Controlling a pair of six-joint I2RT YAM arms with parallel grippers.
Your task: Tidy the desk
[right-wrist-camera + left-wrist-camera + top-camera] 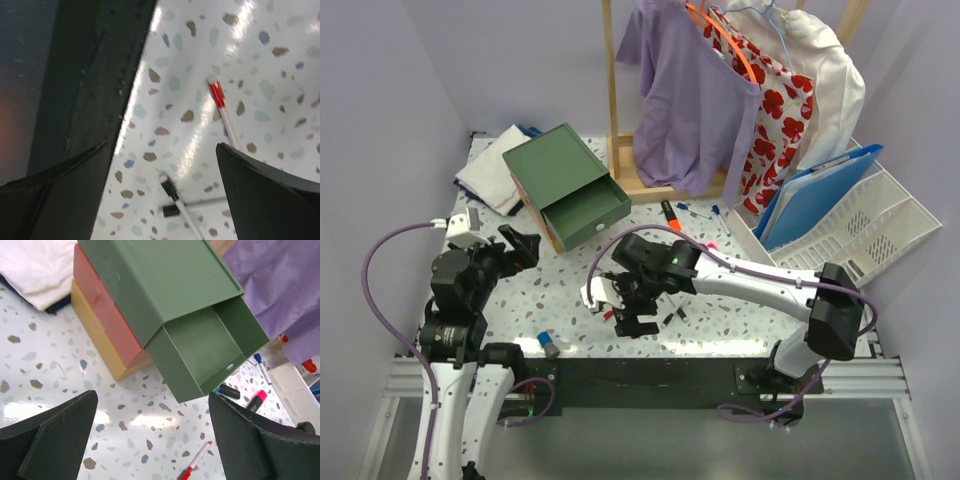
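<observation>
A red thing with a black end stands loose by the white file tray, so my right gripper will swing to the right in the top view, turn, go down and close.
The desk (720, 300) is a white speckled tabletop with a black bar (650, 375) along its front. My left gripper (523, 246) is open and empty, hovering left of a green drawer box (560, 170) whose drawer (210, 350) is pulled out and empty. My right gripper (632, 322) is open and empty, low over loose pens near the front edge. In the right wrist view it (160, 200) stands over two black-capped pens (175, 197), with a red-capped pen (222, 112) beyond. The left wrist view shows my left gripper (152, 440) above bare desk, with a red-capped pen (195, 462) lying between its fingers.
Red (100, 305) and yellow (95, 335) boxes lie under the green one. A pink highlighter (256, 400), an orange marker (670, 213) and other pens lie mid-desk. Folded cloths (495, 168) sit back left. A white file tray (880, 225) holds a blue folder (820, 195). Clothes (700, 90) hang behind.
</observation>
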